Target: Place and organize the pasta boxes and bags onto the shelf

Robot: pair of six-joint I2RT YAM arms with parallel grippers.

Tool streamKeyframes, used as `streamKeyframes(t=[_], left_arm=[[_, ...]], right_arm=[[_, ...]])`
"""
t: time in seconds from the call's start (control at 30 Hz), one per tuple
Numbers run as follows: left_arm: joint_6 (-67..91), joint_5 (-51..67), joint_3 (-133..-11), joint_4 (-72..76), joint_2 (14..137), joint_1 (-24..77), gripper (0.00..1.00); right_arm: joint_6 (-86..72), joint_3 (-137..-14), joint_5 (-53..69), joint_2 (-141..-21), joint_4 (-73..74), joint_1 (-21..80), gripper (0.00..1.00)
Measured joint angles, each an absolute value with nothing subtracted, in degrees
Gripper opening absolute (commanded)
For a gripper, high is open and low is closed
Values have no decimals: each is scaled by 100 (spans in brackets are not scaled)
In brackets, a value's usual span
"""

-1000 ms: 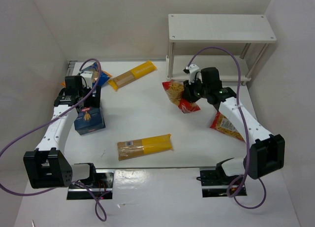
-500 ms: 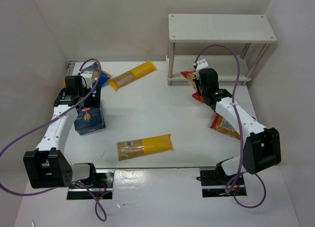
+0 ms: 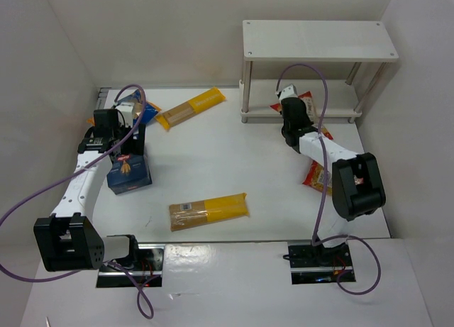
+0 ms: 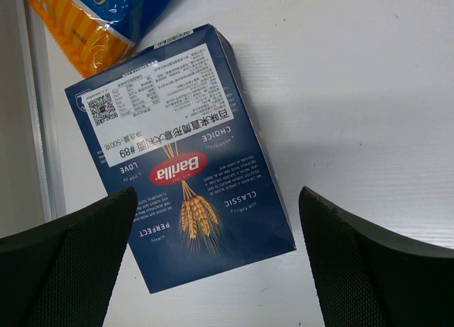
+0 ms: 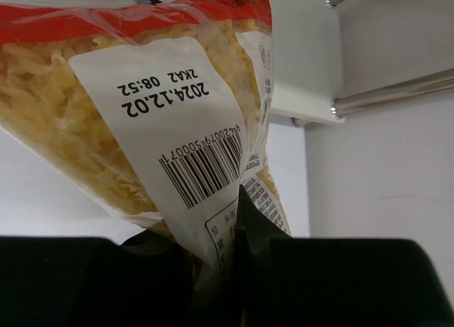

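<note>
I will next swing my right gripper to the right in the top view, toward the lower level's bare end (image 3: 340, 96), and let go of the bag, because there is space there.
My right gripper (image 3: 294, 108) is shut on a red-edged clear bag of short pasta (image 5: 142, 107) and holds it at the white shelf's (image 3: 319, 40) lower tier; the bag's red edge (image 3: 306, 100) pokes in there. The second red-edged bag (image 3: 317, 176) lies on the table under my right arm. My left gripper (image 4: 213, 270) is open above the dark blue box with the red logo (image 4: 181, 157), jaws wide to either side of it; the box also shows in the top view (image 3: 129, 172). The blue-orange bag (image 4: 92, 15) lies beyond the box. Two yellow spaghetti packs lie at the back (image 3: 190, 108) and the front (image 3: 208, 211).
White walls close in the table on the left, back and right. The shelf's thin legs (image 3: 247, 93) stand beside the right gripper. A metal rail (image 4: 39, 128) runs along the table's left edge.
My right arm has carried the red-edged bag from the middle of the table back and right to the shelf's lower tier. The left arm has not moved.
</note>
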State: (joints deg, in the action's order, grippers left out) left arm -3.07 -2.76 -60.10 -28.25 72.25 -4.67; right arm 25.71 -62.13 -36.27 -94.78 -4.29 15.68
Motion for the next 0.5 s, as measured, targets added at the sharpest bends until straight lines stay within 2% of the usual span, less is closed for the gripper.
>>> streamKeyframes(t=[0.5], left_arm=[[-307,-276,-6010,-2825,7223,-467,100]], right_arm=[[4626,-6335,-4589,-10422,-2552,1505,0]])
